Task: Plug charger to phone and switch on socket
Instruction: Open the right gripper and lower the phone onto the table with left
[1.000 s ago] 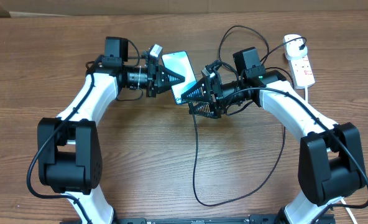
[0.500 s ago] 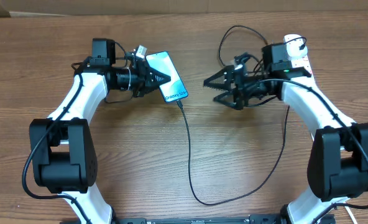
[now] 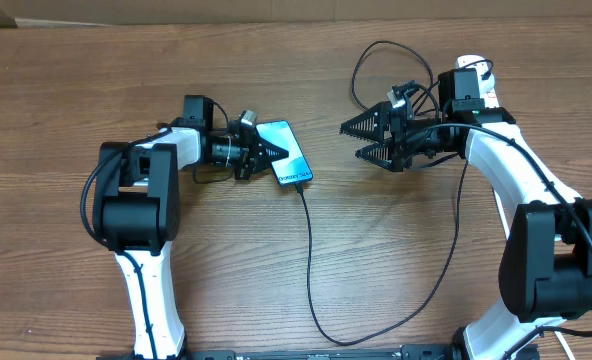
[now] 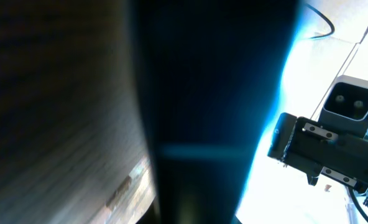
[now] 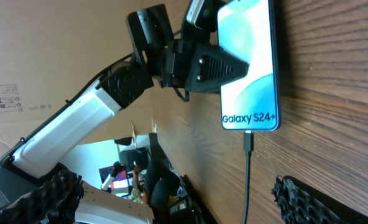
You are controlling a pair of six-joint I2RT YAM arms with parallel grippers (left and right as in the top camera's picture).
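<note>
My left gripper lowers to the tabletop just below it next and releases the phone there, with the plug tip seated in the phone's port.
The phone [image 3: 287,164] shows its teal "Galaxy S24+" screen [image 5: 249,68] left of the table's middle. My left gripper [image 3: 279,155] is shut on its left edge, fingers [image 5: 214,67] clamped over the screen side. In the left wrist view the phone [image 4: 209,93] fills the frame as a dark slab. The charger cable [image 3: 308,250] has its plug tip [image 5: 248,143] seated in the phone's bottom port and loops across the front. My right gripper [image 3: 351,141] hangs open and holds nothing, to the right of the phone. The white socket [image 3: 471,64] lies at the back right, mostly hidden by my right arm.
Cardboard [image 3: 276,10] runs along the table's back edge. The slack cable [image 3: 454,215] loops near the front edge [image 3: 376,328] and back up past my right arm. More black cable coils [image 3: 376,50] behind the right gripper.
My right gripper, already open, drew back to the right from the cable plug. My left arm lowered the phone toward the table.
</note>
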